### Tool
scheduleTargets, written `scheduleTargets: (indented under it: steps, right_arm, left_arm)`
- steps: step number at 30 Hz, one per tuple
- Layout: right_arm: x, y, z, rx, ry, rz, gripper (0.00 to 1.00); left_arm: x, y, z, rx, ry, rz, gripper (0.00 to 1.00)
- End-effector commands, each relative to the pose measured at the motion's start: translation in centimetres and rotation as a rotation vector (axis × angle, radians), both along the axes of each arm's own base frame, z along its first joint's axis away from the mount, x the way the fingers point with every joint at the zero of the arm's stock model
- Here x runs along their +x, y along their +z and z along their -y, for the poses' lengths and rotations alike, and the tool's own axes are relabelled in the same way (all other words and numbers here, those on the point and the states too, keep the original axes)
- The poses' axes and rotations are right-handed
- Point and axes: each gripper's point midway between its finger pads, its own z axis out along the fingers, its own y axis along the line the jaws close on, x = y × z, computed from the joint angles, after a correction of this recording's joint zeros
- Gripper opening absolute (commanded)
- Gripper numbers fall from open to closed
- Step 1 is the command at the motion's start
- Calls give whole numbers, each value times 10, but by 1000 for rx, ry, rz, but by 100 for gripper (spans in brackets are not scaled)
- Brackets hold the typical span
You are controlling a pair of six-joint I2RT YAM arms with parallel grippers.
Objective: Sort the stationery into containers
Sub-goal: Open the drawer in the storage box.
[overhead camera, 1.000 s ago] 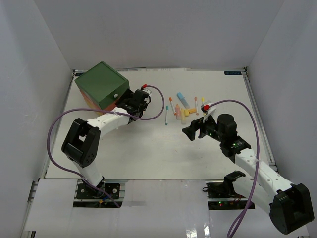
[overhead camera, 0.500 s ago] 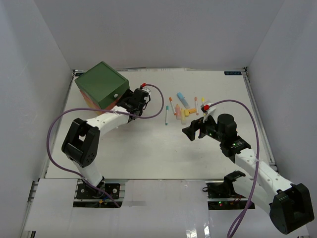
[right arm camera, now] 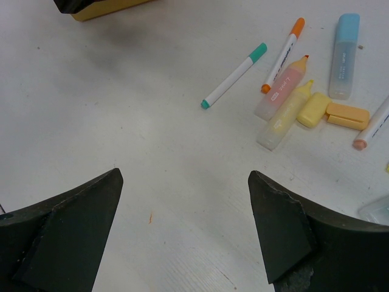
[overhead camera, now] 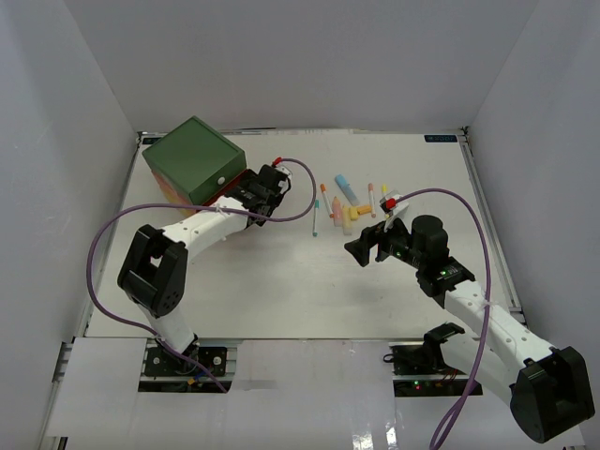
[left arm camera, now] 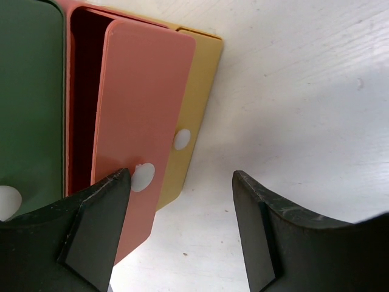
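My left gripper should next pull the red drawer further out, and it's too early to go to the mint pen [right arm camera: 234,76], because the drawer is open only a little.
The containers are drawers of a small chest [overhead camera: 192,164] with a green top at the back left. In the left wrist view the orange-red middle drawer [left arm camera: 143,103] stands partly pulled out above the yellow one [left arm camera: 197,91]. My left gripper [left arm camera: 180,176] is open at the drawer fronts. Its left fingertip [left arm camera: 112,194] is right beside the orange-red drawer's white knob [left arm camera: 144,177]. The stationery [overhead camera: 347,206] lies loose mid-table: a mint pen [right arm camera: 234,76], an orange-capped pen [right arm camera: 282,55], pink [right arm camera: 279,91], yellow [right arm camera: 285,115] and blue [right arm camera: 344,55] highlighters. My right gripper [right arm camera: 185,176] hangs open, empty, just in front of them.
Two loose caps, yellow [right arm camera: 313,109] and orange [right arm camera: 347,115], lie beside the highlighters. White walls enclose the table [overhead camera: 281,281] on three sides. A purple cable [overhead camera: 300,202] from the left wrist loops over the table between the chest and the pens.
My left gripper has shifted slightly right and back along the chest's front, and its jaws have narrowed a little. The right arm has not moved.
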Motion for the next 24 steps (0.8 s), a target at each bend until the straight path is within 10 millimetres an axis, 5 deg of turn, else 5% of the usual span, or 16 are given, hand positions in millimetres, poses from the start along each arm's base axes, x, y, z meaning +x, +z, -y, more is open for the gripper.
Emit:
scheduleTargets:
  steps: [1, 14, 24]
  right_arm:
    - [3, 7, -2, 6, 9, 51, 90]
    - [3, 8, -2, 7, 9, 53, 90]
    - [3, 9, -2, 8, 12, 53, 90]
  left_arm:
    - [-16, -3, 34, -134, -78, -76, 77]
    - [-44, 1, 73, -247, -135, -150, 76]
    - [-54, 24, 98, -379, -166, -165, 77]
